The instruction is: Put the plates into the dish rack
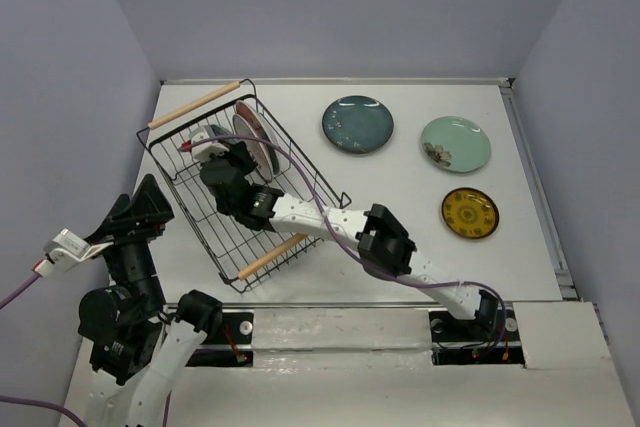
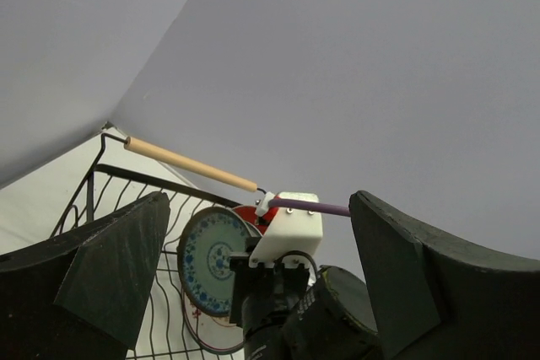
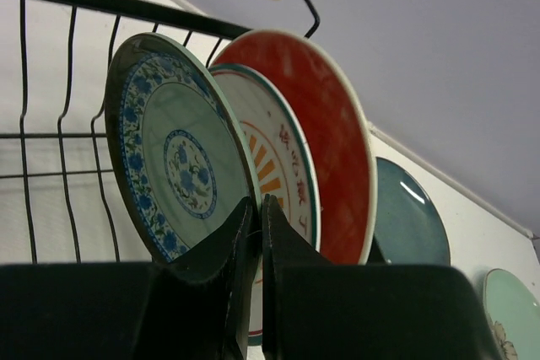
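Observation:
The robot's right gripper holds the patterned plate and should next lower it close along the side of the cream-orange plate (image 3: 283, 166) and let go, because the bottom of the rack beside the cream-orange plate is below.
The dish rack (image 1: 215, 237) stands at the left of the table, with three plates upright in its far end: a small teal patterned plate (image 3: 177, 158), a cream-orange plate (image 3: 283, 166) and a red plate (image 3: 329, 141). My right gripper (image 3: 260, 208) reaches into the rack (image 3: 84, 2) and is shut on the lower rim of the patterned plate (image 2: 211, 259). In the top view the right gripper (image 1: 228, 159) hides most of that plate. My left gripper (image 1: 140, 212) is open and empty, raised left of the rack. Dark teal (image 1: 357, 124), pale mint (image 1: 455, 143) and small yellow (image 1: 469, 212) plates lie flat on the table.
The rack's wooden handles are at its far end (image 1: 195, 104) and near end (image 1: 272, 255). The right arm (image 1: 385, 242) stretches across the near middle of the table. Walls close the table on the left, back and right.

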Available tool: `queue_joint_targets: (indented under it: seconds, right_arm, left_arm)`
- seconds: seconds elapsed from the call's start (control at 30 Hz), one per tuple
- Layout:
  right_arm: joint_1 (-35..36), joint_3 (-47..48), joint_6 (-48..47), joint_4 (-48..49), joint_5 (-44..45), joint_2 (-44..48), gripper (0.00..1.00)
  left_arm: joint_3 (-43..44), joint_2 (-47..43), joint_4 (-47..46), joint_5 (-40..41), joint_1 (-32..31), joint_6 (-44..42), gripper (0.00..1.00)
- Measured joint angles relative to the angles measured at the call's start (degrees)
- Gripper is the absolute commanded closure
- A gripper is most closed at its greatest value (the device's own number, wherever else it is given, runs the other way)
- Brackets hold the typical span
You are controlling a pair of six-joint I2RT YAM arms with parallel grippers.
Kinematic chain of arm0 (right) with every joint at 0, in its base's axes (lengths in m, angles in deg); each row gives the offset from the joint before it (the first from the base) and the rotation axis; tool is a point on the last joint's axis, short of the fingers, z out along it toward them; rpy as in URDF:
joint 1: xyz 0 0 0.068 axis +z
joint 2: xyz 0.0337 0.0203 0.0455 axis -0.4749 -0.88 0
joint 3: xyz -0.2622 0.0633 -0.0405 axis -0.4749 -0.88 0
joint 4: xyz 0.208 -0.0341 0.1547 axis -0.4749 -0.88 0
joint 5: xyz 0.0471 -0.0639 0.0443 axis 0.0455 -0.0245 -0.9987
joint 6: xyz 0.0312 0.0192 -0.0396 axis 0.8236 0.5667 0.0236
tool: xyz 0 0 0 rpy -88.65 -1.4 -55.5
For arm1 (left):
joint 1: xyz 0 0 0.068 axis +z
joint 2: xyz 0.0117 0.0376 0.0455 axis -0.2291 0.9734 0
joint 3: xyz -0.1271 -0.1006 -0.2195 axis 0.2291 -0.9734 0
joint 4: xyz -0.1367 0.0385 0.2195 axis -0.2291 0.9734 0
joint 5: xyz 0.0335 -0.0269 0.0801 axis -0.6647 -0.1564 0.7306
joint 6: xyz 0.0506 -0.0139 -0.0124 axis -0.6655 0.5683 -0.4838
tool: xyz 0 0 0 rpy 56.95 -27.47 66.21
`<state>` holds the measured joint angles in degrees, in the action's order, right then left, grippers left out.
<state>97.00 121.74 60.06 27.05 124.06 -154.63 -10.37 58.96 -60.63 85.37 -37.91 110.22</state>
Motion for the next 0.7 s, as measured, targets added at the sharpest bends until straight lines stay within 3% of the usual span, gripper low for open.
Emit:
queue_joint_targets:
  seconds: [0.7]
  right_arm:
    - [-1.18,-0.79,2.23,-1.57,0.48,-3.39,0.93]
  left_arm:
    - [0.0,0.0,0.0,-0.55,-0.02,0.13,0.01]
